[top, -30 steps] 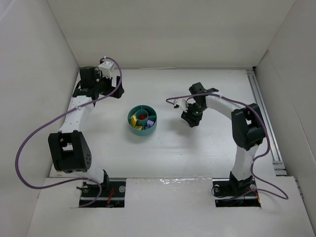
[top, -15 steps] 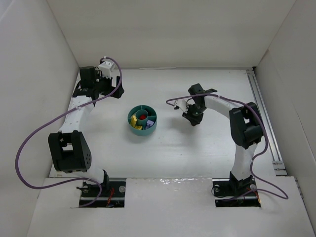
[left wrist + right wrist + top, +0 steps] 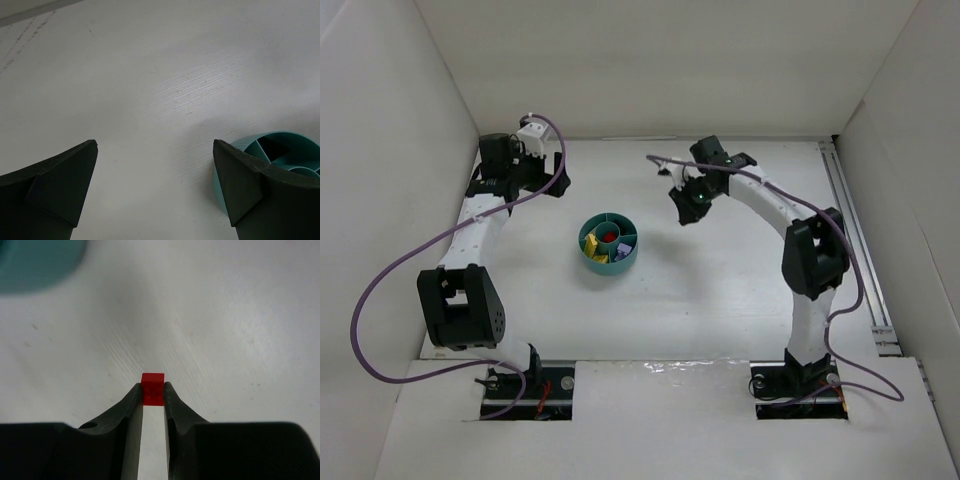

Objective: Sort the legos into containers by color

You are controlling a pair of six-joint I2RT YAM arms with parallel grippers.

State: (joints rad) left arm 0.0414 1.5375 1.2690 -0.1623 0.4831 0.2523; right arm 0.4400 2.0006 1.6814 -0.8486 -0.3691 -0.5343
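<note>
My right gripper will next move the red lego it is holding to the left in the top view, over the teal dish's central cup (image 3: 608, 235).
The teal round dish (image 3: 592, 263) sits mid-table; its sections hold yellow legos (image 3: 592, 246), a red lego (image 3: 609, 235) in the central cup and purple legos (image 3: 623, 250). My right gripper (image 3: 153, 390) is shut on a small red lego (image 3: 152, 388) and holds it above the table, right of the dish and a little behind it (image 3: 686, 208). The dish shows blurred at the top left of the right wrist view (image 3: 35, 262). My left gripper (image 3: 155, 150) is open and empty at the far left (image 3: 535, 185), with the dish's rim (image 3: 295, 137) beside its right finger.
White walls close in the table on the left, back and right. A metal rail (image 3: 855, 240) runs along the right edge. Purple cables (image 3: 380, 290) loop off both arms.
My right gripper has moved back and to the left with the red lego, closer to the dish. The left arm has hardly moved.
</note>
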